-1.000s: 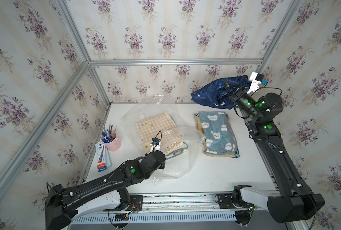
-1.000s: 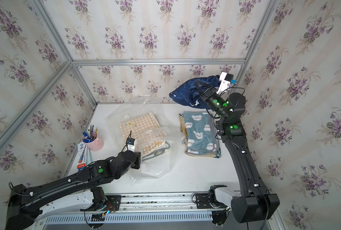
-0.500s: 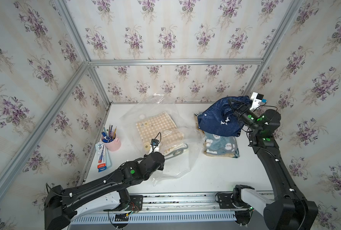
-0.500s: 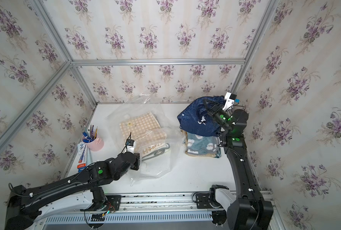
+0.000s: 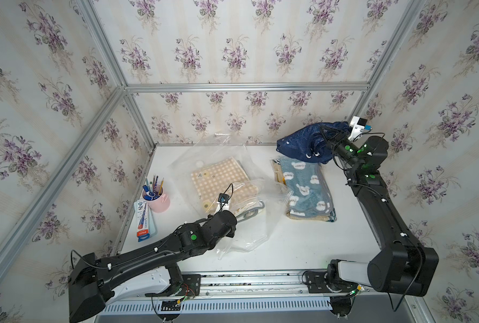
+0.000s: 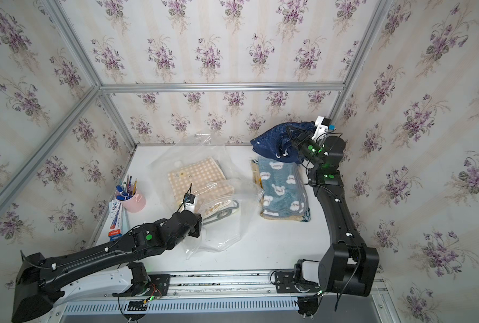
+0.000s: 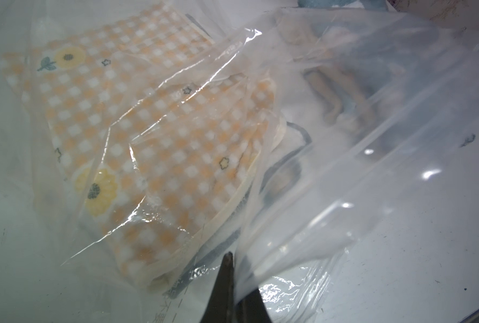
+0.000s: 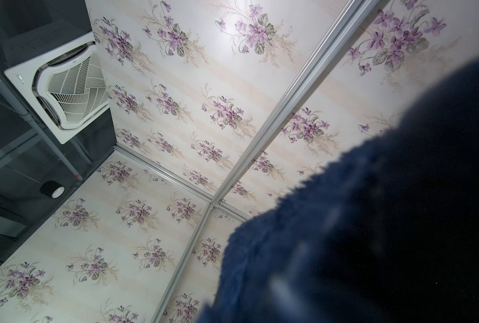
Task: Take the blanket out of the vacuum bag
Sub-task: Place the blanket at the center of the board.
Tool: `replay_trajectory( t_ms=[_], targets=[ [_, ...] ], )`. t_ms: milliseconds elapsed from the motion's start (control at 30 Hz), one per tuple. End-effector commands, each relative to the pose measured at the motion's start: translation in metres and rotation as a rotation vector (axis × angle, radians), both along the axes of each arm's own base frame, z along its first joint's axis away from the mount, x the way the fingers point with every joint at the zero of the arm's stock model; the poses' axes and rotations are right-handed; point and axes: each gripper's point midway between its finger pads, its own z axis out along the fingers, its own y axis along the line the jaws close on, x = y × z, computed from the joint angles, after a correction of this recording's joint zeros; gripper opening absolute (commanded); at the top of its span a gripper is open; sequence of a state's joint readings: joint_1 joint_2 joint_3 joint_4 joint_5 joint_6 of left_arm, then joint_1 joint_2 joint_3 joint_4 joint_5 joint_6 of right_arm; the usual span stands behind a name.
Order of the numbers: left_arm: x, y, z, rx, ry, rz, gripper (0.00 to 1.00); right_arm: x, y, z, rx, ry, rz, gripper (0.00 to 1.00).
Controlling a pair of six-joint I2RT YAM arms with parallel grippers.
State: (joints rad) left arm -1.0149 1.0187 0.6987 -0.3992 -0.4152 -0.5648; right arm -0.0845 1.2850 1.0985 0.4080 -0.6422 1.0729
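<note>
I next need to move my right gripper back and down over the light blue blanket's near end (image 5: 315, 206) to release the dark blue one, as that stack is outside the bag (image 5: 241, 167).
The vacuum bag (image 5: 241, 167), clear and crinkly, lies in the middle of the table with a white valve cap (image 5: 199, 163). Inside it lies a folded orange-check blanket (image 5: 221, 177) (image 7: 154, 120). My left gripper (image 7: 232, 258) is shut on the bag's near plastic edge (image 7: 302, 223); the arm reaches in from the front left (image 5: 221, 223). My right gripper (image 5: 326, 137) (image 6: 294, 137) is shut on a dark blue blanket (image 5: 302, 145), which it holds bunched in the air at the back right. In the right wrist view this blue blanket (image 8: 372, 223) hides the fingers.
A folded light blue blanket with white clouds (image 5: 305, 187) lies right of the bag, below the hanging blue one. A pink cup of pens (image 5: 156, 197) and a flat box (image 5: 144, 221) stand by the left wall. Walls close in on three sides.
The right gripper with the dark blue blanket dropped forward over the light blue blanket, then moved back toward the rear wall. The left arm has stayed put on the bag.
</note>
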Motion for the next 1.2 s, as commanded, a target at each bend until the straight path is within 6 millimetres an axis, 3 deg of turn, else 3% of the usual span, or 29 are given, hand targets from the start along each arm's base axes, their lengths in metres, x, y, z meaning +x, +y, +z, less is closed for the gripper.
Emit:
replay_trajectory(
  t_ms=[0,33,100,167,200,267,367,767,1000,1067,1167],
  targets=[
    [0.003,-0.005,0.005,-0.029,-0.020,-0.004,0.07,-0.004,-0.020,-0.057,-0.004,0.137,-0.142,0.00],
    [0.002,-0.005,0.003,-0.030,-0.014,-0.006,0.07,-0.009,-0.024,-0.084,0.007,0.193,-0.172,0.00],
    [0.001,-0.006,-0.001,-0.033,-0.004,-0.009,0.07,-0.026,-0.024,-0.164,0.069,0.371,-0.186,0.00],
    [0.000,-0.008,-0.001,-0.038,0.003,-0.013,0.07,-0.046,-0.021,-0.230,0.133,0.513,-0.185,0.00],
    [0.000,-0.009,-0.001,-0.039,0.005,-0.017,0.06,-0.055,-0.021,-0.253,0.156,0.557,-0.191,0.00],
    [0.000,-0.010,0.000,-0.044,0.007,-0.019,0.07,-0.067,-0.020,-0.280,0.189,0.620,-0.204,0.00],
    [0.000,-0.012,0.002,-0.052,0.011,-0.023,0.06,-0.071,-0.020,-0.288,0.180,0.644,-0.205,0.00],
    [-0.003,-0.009,0.001,-0.067,0.016,-0.018,0.06,-0.070,-0.020,-0.264,0.125,0.615,-0.197,0.01],
    [-0.006,-0.002,0.006,-0.074,0.003,-0.016,0.06,-0.092,-0.030,-0.291,-0.054,0.693,-0.239,0.55],
    [-0.007,0.000,0.007,-0.074,0.000,-0.017,0.07,-0.101,-0.031,-0.296,-0.099,0.718,-0.237,0.64],
    [-0.008,0.003,0.008,-0.076,-0.003,-0.015,0.07,-0.114,-0.028,-0.300,-0.131,0.729,-0.218,0.68]
  ],
)
